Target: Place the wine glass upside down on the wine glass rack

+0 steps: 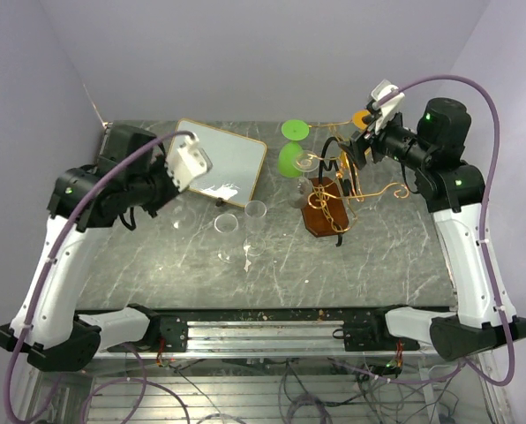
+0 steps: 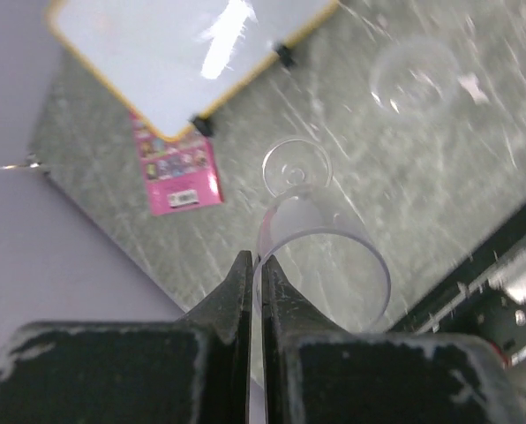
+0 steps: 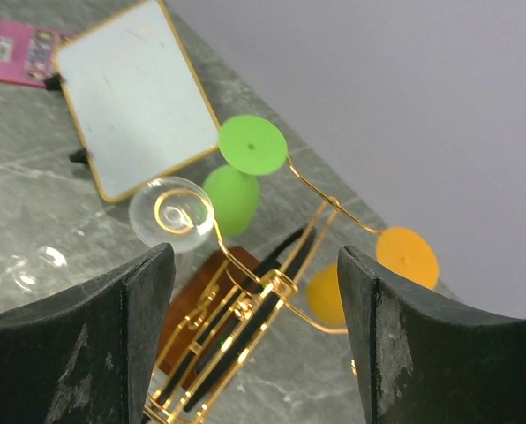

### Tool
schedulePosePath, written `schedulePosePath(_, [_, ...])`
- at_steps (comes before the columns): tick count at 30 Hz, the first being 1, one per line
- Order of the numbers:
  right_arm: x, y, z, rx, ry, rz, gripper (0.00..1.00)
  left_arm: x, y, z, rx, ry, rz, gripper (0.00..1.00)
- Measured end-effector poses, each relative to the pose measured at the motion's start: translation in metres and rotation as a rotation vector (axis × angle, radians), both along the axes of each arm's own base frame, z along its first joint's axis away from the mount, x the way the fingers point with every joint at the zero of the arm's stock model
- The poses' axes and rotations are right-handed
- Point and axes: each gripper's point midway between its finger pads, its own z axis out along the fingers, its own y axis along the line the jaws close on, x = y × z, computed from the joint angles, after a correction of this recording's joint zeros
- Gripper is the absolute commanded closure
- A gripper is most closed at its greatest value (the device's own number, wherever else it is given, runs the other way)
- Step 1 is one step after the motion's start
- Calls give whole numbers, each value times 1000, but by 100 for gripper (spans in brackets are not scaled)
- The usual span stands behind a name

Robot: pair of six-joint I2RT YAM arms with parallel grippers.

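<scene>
My right gripper is going to swing from the rack (image 1: pixel 335 190) toward the clear glass (image 2: pixel 298 212) next and turn onto the glass's round foot, because my left gripper holds the glass's rim.
My left gripper (image 2: pixel 259 265) is shut on the rim of a clear wine glass (image 2: pixel 298 212), held above the table with its foot pointing away from me. In the top view the left gripper (image 1: pixel 176 196) is left of centre and the glass there is faint. The gold wire rack (image 1: pixel 335 190) stands on its dark brown base (image 1: pixel 320 221) at the right. It carries a green glass (image 1: pixel 291 146), an orange glass (image 1: pixel 364 119) and a clear glass (image 3: pixel 170 215), all upside down. My right gripper (image 3: pixel 254 256) is open and empty, just above the rack (image 3: pixel 272 291).
A white framed board (image 1: pixel 219 159) leans at the back centre-left, with a pink card (image 2: pixel 176 168) beside it. Other clear glasses (image 1: pixel 229 223) stand on the marble table (image 1: pixel 395 256) between the arms. Walls close in the back and both sides.
</scene>
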Motion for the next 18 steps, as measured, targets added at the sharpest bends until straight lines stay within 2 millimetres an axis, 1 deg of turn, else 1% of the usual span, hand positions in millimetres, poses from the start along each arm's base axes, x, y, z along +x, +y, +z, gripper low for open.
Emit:
schedulePosePath(3, [0, 13, 4, 65, 19, 47, 27, 17, 6, 37, -100, -119, 100, 93])
schedulePosePath(4, [1, 18, 5, 90, 27, 67, 27, 23, 8, 53, -145, -168, 138, 93])
schedulePosePath(6, [4, 29, 8, 142, 48, 106, 27, 32, 10, 78, -228, -256, 192, 93])
schedulePosePath(8, [7, 41, 10, 190, 71, 144, 27, 36, 10, 100, -311, -337, 227, 93])
schedulePosePath(10, [10, 53, 11, 230, 95, 179, 27, 37, 9, 117, -383, -400, 243, 93])
schedulePosePath(13, [11, 80, 8, 277, 135, 248, 26, 37, 2, 141, -494, -472, 242, 93])
schedulePosePath(16, [6, 112, -1, 293, 184, 326, 25, 42, -11, 160, -596, -507, 215, 93])
schedulePosePath(18, [3, 129, -6, 297, 210, 362, 25, 44, -19, 167, -649, -511, 194, 93])
